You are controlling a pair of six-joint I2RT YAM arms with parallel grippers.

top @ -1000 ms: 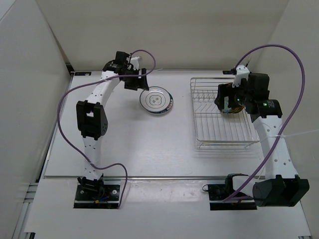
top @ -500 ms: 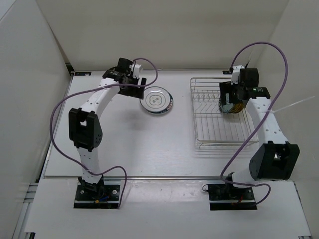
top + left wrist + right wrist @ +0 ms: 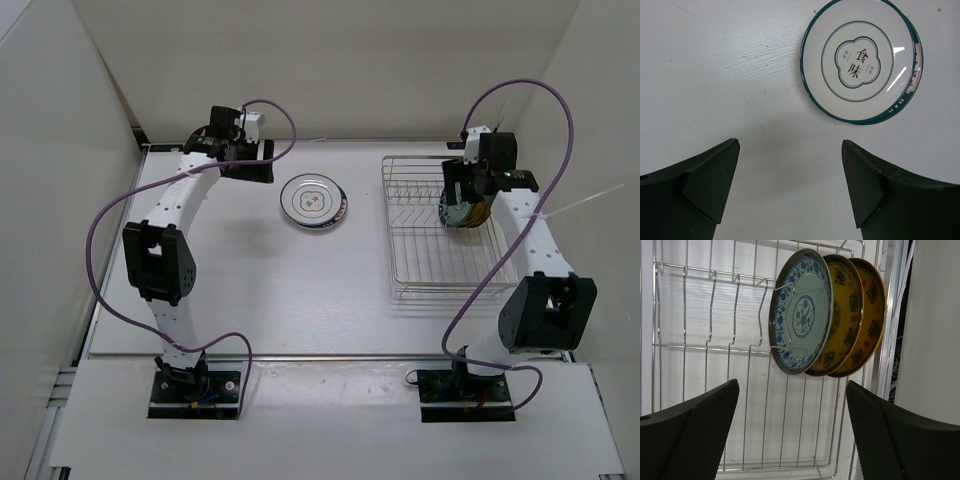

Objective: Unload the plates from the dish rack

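The robot's right gripper will next go down and close on the teal and blue patterned plate's rim point(image 3: 464, 219) point(image 3: 824, 340), since that plate is standing on edge next to the rack's empty slots.
A white plate with a dark rim and grey motif point(image 3: 314, 201) lies flat on the table; it also shows in the left wrist view point(image 3: 862, 60). My left gripper point(image 3: 245, 160) is open and empty, up and to the left of it point(image 3: 790, 185). The silver wire dish rack point(image 3: 440, 270) stands at the right point(image 3: 715, 345). Three plates stand on edge in it: a teal and blue patterned plate point(image 3: 802, 312) and two gold plates with dark rims point(image 3: 845, 305), point(image 3: 872, 295). My right gripper point(image 3: 468, 190) is open and empty above them point(image 3: 792, 432).
White walls enclose the table on the left, back and right. The rack sits close to the right wall point(image 3: 935, 330). Purple cables point(image 3: 530, 95) loop above both arms.
My left gripper has drawn back from the plate on the table toward the far left. My right arm has lowered its gripper over the plates in the rack.
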